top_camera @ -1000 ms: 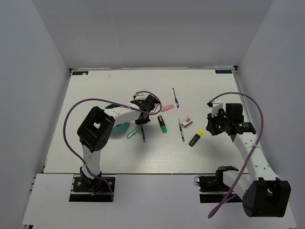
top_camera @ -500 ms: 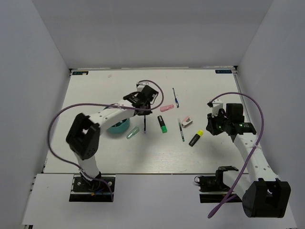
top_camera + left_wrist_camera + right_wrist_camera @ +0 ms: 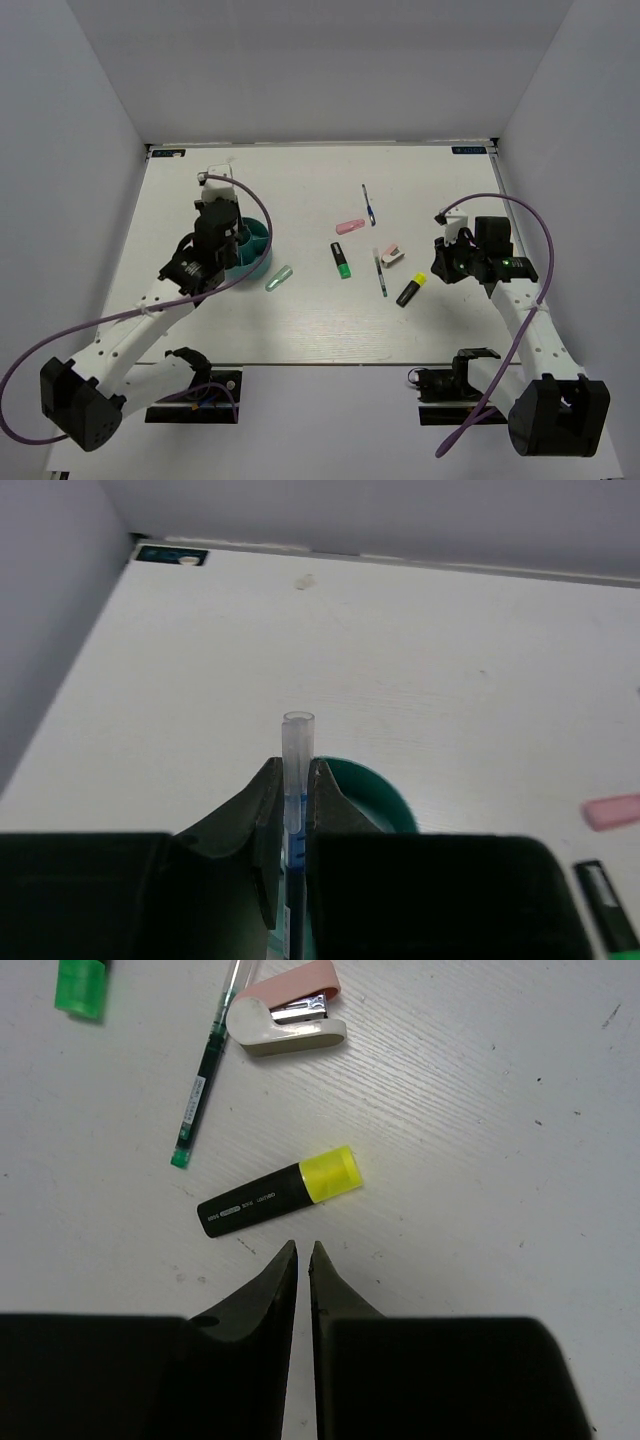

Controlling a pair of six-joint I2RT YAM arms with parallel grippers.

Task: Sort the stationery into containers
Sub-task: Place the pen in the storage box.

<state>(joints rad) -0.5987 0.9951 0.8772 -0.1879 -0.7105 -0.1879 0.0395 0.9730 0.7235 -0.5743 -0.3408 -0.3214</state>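
Note:
Next, my left gripper lowers the blue pen, held cap up, into the round teal organiser (image 3: 256, 240) (image 3: 368, 794) below the fingers and lets go of it there.
My left gripper (image 3: 220, 220) is shut on a thin blue pen with a clear cap (image 3: 298, 735) and holds it above the round teal organiser (image 3: 256, 240), whose rim shows under the fingers (image 3: 385, 792). My right gripper (image 3: 300, 1250) is shut and empty, just short of the black-yellow highlighter (image 3: 280, 1192), which lies at the right (image 3: 411, 290). On the table lie the mint-green marker (image 3: 279, 278), the black-green highlighter (image 3: 341, 259), the pink eraser (image 3: 350, 226), a blue pen (image 3: 369, 204), a dark green pen (image 3: 380, 272) and the white-pink piece (image 3: 392, 255).
White walls close in the table on the left, back and right. The left arm's purple cable loops low at the front left (image 3: 60, 340). The right arm's cable arcs over its wrist (image 3: 530, 215).
My left arm has swung from the middle of the table back to the left, carrying the blue pen, and now hangs over the teal organiser. The right arm has not moved.

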